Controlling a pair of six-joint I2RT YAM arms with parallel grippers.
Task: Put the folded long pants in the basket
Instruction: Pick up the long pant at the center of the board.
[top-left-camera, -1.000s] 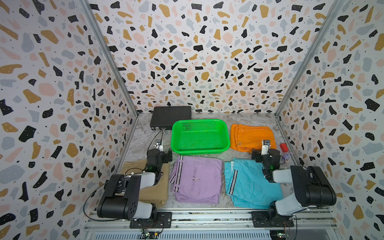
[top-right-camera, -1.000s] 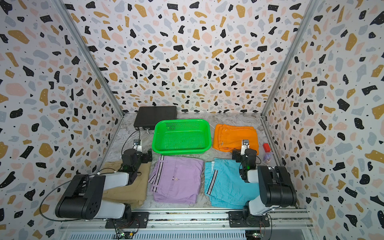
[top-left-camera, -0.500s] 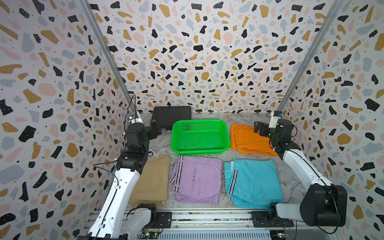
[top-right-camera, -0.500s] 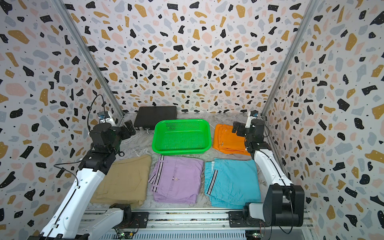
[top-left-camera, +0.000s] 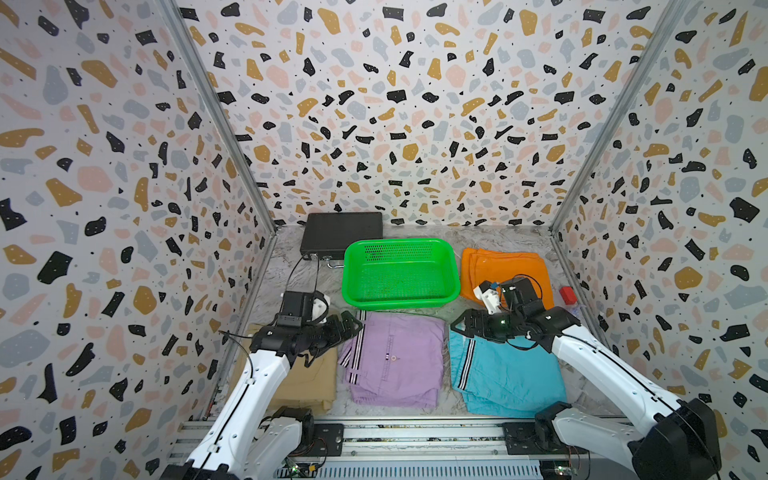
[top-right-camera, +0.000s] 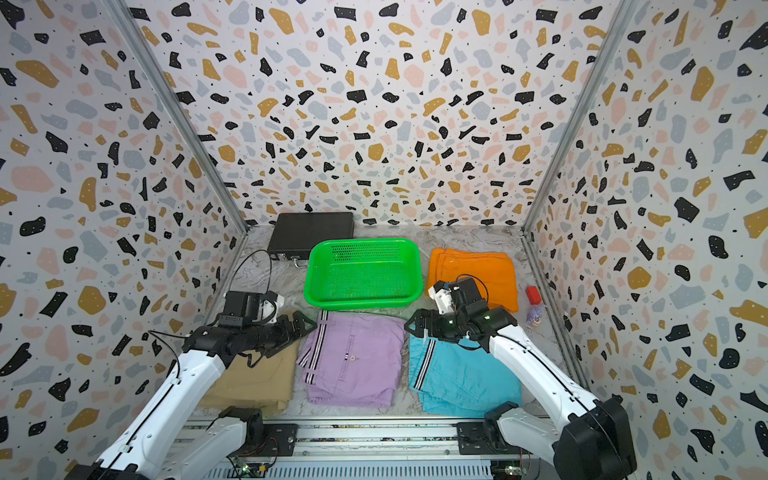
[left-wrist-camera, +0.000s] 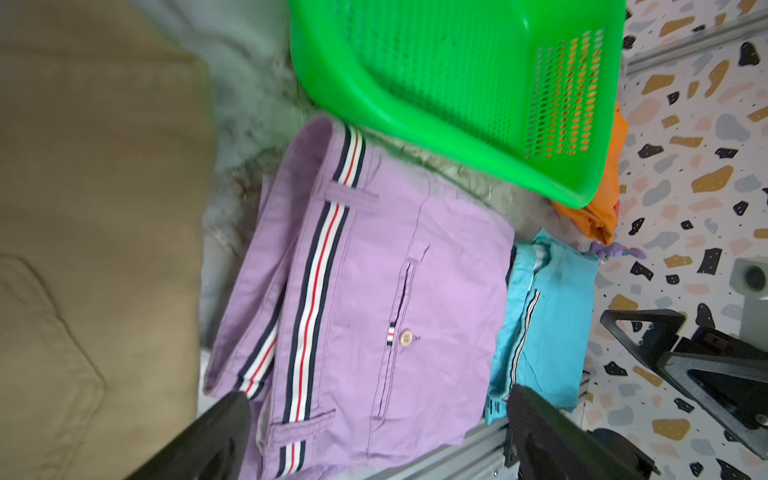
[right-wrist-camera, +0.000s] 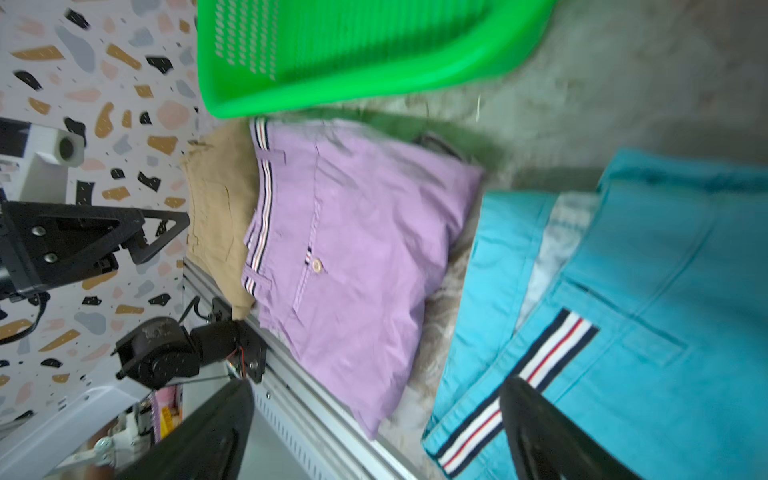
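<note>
Next, my right gripper moves down and back onto the lilac pants' edge by the turquoise pants below it, where bare tabletop leaves room.
The green basket (top-left-camera: 399, 304) (top-right-camera: 362, 302) stands empty at mid-table, also seen in the wrist views (left-wrist-camera: 457, 137) (right-wrist-camera: 332, 99). Lilac pants (top-left-camera: 395, 361) (top-right-camera: 353, 357) (left-wrist-camera: 374, 270) (right-wrist-camera: 353, 249) lie folded in front of it. Tan pants (top-left-camera: 307, 382) (top-right-camera: 253, 378) (left-wrist-camera: 95, 208) lie to their left, turquoise pants (top-left-camera: 507, 378) (top-right-camera: 461, 374) (right-wrist-camera: 644, 291) to their right. Orange pants (top-left-camera: 505, 266) (top-right-camera: 473, 266) lie right of the basket. My left gripper (top-left-camera: 353, 326) (left-wrist-camera: 374, 415) hovers open over the lilac pants' far left corner. My right gripper (top-left-camera: 457, 326) (right-wrist-camera: 376, 399) hovers open over the turquoise pants' far left corner. Both hold nothing.
A flat black box (top-left-camera: 340, 232) sits at the back left behind the basket. A small red object (top-left-camera: 567, 295) and a small purple thing (top-right-camera: 534, 313) lie by the right wall. Patterned walls close three sides; a metal rail (top-left-camera: 415, 432) runs along the front.
Both arms unfolded from rest, rose toward the back, then came to hover over the front row of pants with the grippers turned inward toward each other. The pants and basket have not moved.
</note>
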